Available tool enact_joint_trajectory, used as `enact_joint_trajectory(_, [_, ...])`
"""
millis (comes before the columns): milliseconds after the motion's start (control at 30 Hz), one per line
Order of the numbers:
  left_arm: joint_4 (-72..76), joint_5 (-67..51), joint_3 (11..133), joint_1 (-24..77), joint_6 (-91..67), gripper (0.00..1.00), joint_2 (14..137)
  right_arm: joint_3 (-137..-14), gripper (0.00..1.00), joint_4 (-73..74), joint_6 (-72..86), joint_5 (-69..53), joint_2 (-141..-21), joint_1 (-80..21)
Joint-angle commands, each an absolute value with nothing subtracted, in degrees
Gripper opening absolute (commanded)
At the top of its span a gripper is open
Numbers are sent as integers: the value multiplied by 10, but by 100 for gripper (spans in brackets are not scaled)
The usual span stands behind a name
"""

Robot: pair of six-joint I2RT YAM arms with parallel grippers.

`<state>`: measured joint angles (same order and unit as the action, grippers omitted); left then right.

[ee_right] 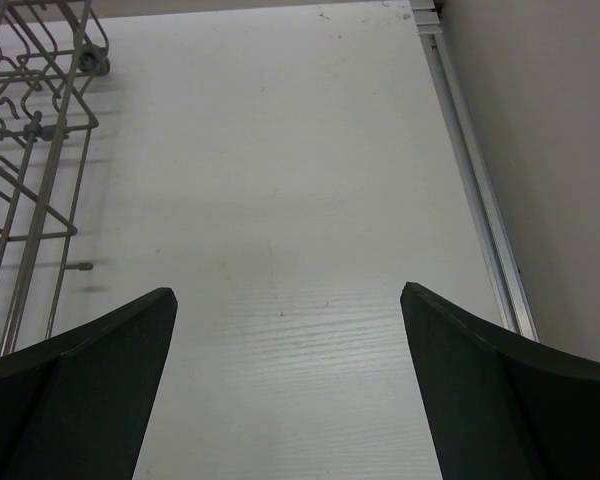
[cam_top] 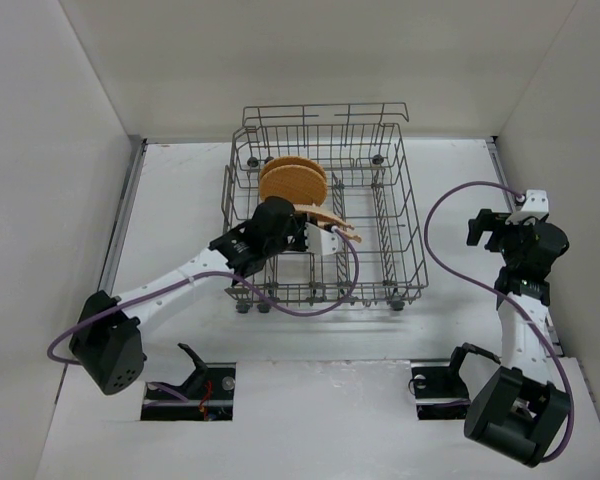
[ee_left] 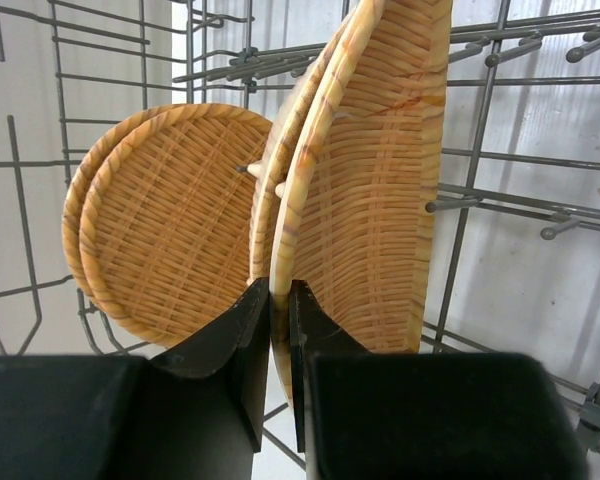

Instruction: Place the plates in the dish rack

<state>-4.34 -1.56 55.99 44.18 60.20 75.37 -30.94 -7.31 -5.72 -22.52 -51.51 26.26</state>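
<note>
Next, my left gripper will lower its plate deeper into the rack (cam_top: 400, 235), then open to let it go, as the plate isn't yet all the way down between the wires.
The grey wire dish rack (cam_top: 400, 235) stands mid-table. Two orange-tan woven plates (cam_top: 292, 182) stand upright together at its back left; the left wrist view shows them face-on (ee_left: 165, 225). My left gripper (cam_top: 315, 228) reaches into the rack and is shut on the rim of a third plate (ee_left: 375, 200), held edge-on among the tines (cam_top: 332, 222). A fourth plate (ee_left: 263, 215) sits close against the held plate's left side. My right gripper (cam_top: 483, 228) is open and empty over bare table right of the rack, as the right wrist view (ee_right: 288, 300) shows.
The rack's tines and wires (ee_left: 500, 200) surround the held plate. The rack's right corner and a wheel (ee_right: 40, 110) show at the left of the right wrist view. A metal rail (ee_right: 480, 200) runs along the right wall. White walls enclose the table.
</note>
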Motion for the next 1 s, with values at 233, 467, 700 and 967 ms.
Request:
enact_joint_trajectory(233, [25,-31,538,450,570,5,780,-331,100,-101,-46,-235,-518,269])
enact_joint_trajectory(467, [45,-38,522,450,563,6,805,-333,100,-99,-46,-236,-521,269])
enact_joint_trajectory(700, [67,-44,510,450,554,22,817,-336,100,-98,-46,-236,-524,269])
enact_joint_trajectory(967, [61,-42,511,450,540,54,789,-336,100,-98,-46,-238,-525,270])
